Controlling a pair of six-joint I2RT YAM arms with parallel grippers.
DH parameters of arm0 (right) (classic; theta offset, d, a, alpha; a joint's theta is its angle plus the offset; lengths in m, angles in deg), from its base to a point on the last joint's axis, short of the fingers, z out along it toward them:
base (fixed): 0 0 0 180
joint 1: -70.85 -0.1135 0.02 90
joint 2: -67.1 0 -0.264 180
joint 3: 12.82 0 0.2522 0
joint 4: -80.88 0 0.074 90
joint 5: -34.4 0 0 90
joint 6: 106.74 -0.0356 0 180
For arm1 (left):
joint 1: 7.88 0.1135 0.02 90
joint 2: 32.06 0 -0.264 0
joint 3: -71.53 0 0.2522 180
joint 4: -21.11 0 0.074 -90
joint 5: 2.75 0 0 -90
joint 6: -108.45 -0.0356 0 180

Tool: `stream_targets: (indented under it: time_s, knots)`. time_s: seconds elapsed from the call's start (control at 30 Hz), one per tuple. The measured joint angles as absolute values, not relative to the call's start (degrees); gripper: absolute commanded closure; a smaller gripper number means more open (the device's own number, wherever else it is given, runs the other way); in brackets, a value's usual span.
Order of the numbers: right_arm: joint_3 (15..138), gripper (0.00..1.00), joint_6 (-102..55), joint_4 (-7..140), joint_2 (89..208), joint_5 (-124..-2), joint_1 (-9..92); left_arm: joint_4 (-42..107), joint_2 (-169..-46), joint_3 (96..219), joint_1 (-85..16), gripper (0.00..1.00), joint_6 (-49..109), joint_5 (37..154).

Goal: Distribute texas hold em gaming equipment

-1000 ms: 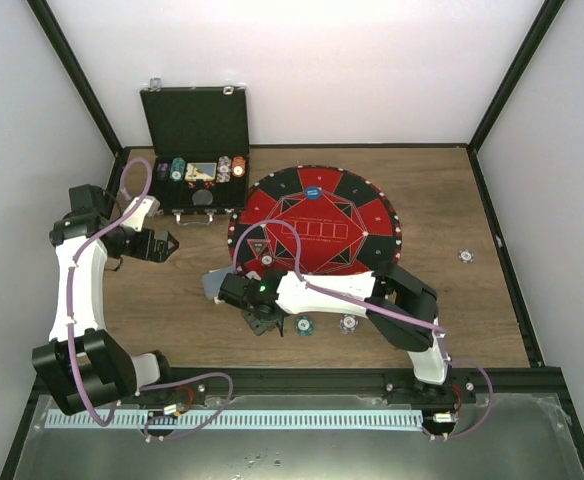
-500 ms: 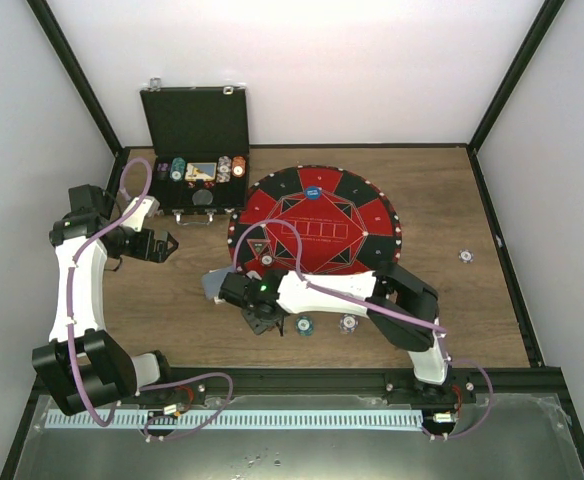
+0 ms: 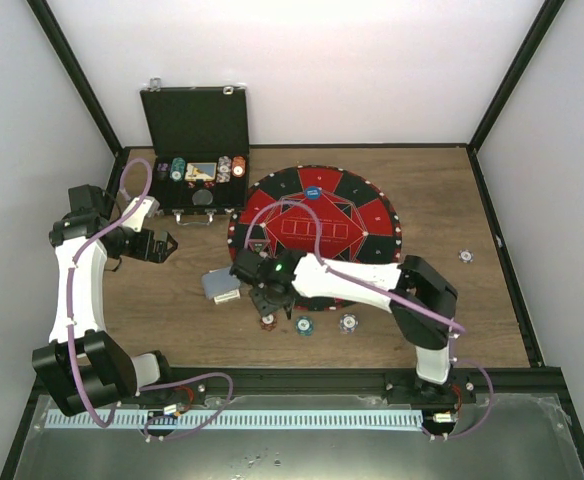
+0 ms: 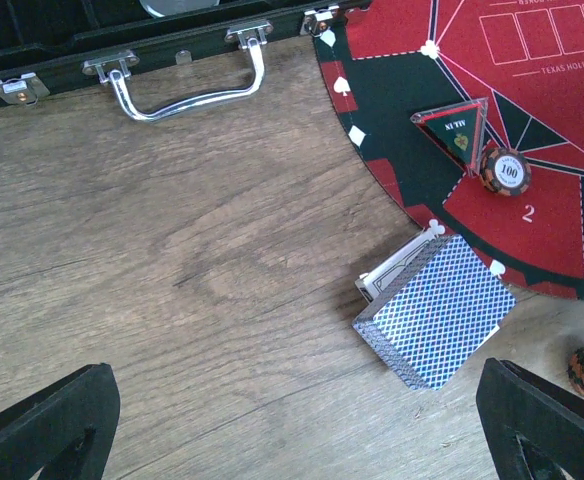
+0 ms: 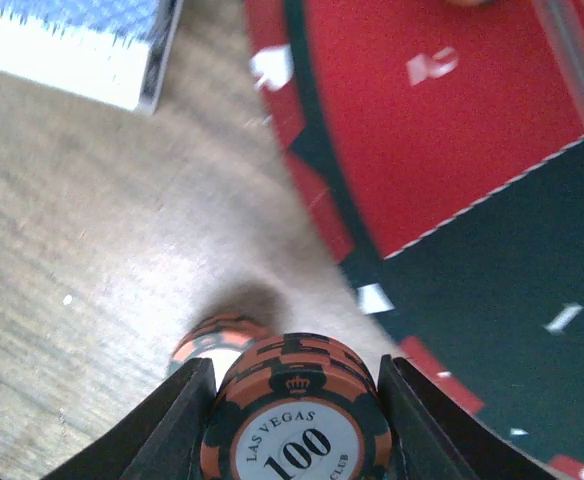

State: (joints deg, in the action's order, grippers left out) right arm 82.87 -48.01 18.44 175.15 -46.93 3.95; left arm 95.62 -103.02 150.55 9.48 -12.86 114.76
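The right gripper lifts outward over the mat next, then lowers the stack beside the blue button to release it, since the button lies outward of my gripper.
My right gripper (image 3: 270, 298) is shut on a small stack of brown-red "100" poker chips (image 5: 297, 385), held just above the wood by the mat's near-left rim. In the right wrist view the gripper (image 5: 298, 440) has one more stack of brown-red chips (image 5: 212, 340) standing on the table under it; that stack also shows in the top view (image 3: 269, 322). A teal chip (image 3: 304, 325) and a white chip (image 3: 348, 322) lie to its right. The grey-blue-backed card deck (image 3: 220, 286) lies left of the gripper and shows in the left wrist view (image 4: 437, 310). My left gripper (image 3: 162, 245) is open and empty over bare wood (image 4: 297, 440).
The round red-and-black mat (image 3: 372, 215) carries a blue button (image 3: 313, 191), a brown-red chip (image 4: 504, 171) and a clear triangular marker (image 4: 457, 125). The open black case (image 3: 197, 120) with chips stands at the back left. A lone white chip (image 3: 465, 256) lies at the right.
My right gripper has moved right and a little away from the near edge, uncovering the card deck. A small stack of brown-red chips now stands on the table below it. The left arm has not moved.
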Motion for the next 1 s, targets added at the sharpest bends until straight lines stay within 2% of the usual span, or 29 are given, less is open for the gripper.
stream_targets:
  time_s: [0.2, 0.37, 0.67, 1.0]
  knots:
    - [87.81, 0.88, -44.82, 16.16, 173.27, -45.84, 12.48, 95.71, -103.02, 151.05, 9.51, 0.00, -12.86, 114.71]
    - [94.89, 0.88, -40.97, 15.81, 174.60, -43.94, 24.02, 95.88, -103.04, 151.73, 9.48, 0.00, -12.80, 114.78]
    - [114.19, 0.88, -35.99, 18.50, 190.69, -41.53, 40.48, 96.28, -103.96, 151.75, 9.51, 0.00, -12.67, 115.52]
    - [120.36, 0.88, -34.06, 19.70, 205.95, -44.18, 46.49, 96.74, -104.37, 151.81, 9.51, 0.00, -12.95, 115.94]
